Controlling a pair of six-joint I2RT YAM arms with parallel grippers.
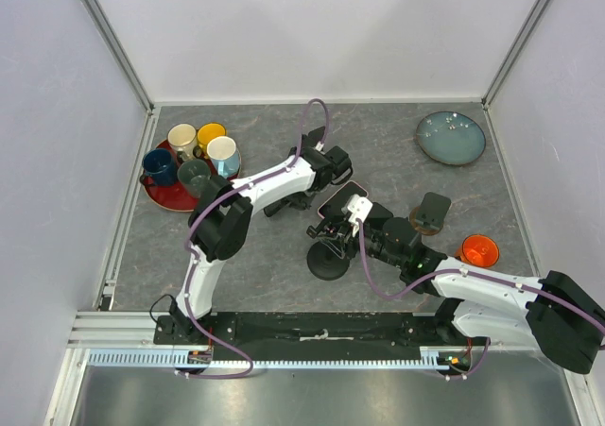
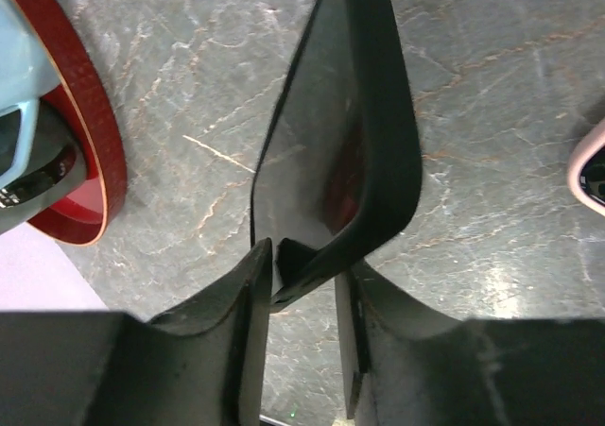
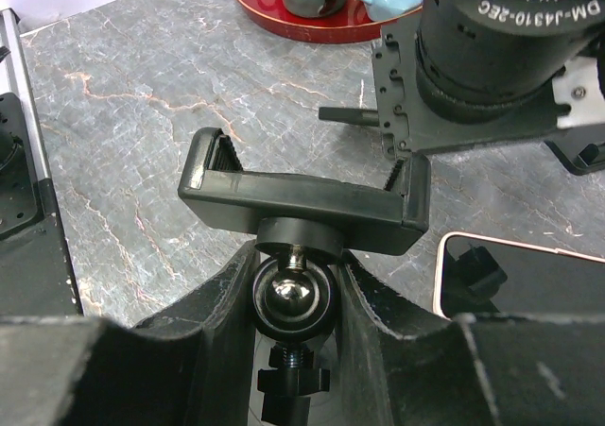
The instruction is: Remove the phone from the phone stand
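Note:
My right gripper carries the stand outward, right in the top view, next, and releases it on the bare tabletop beside the teal plate.
The phone (image 1: 342, 199), dark screen with a pink edge, lies flat on the table just behind the black phone stand (image 1: 327, 261). It also shows in the right wrist view (image 3: 529, 275) and at the right edge of the left wrist view (image 2: 591, 166). The stand's clamp (image 3: 302, 209) is empty. My right gripper (image 3: 295, 298) is shut on the stand's ball joint under the clamp; from above it (image 1: 354, 220) sits over the stand. My left gripper (image 2: 302, 284) hangs left of the phone (image 1: 288, 202). Its fingers are parted, with the corner of a second, flat black phone (image 2: 350, 133) between them.
A red tray (image 1: 170, 199) with several mugs stands at the back left, its rim also showing in the wrist views (image 2: 95, 161) (image 3: 312, 25). A teal plate (image 1: 451, 138) lies at the back right. An orange cup (image 1: 479, 250) and a dark object (image 1: 430, 213) sit right of the stand.

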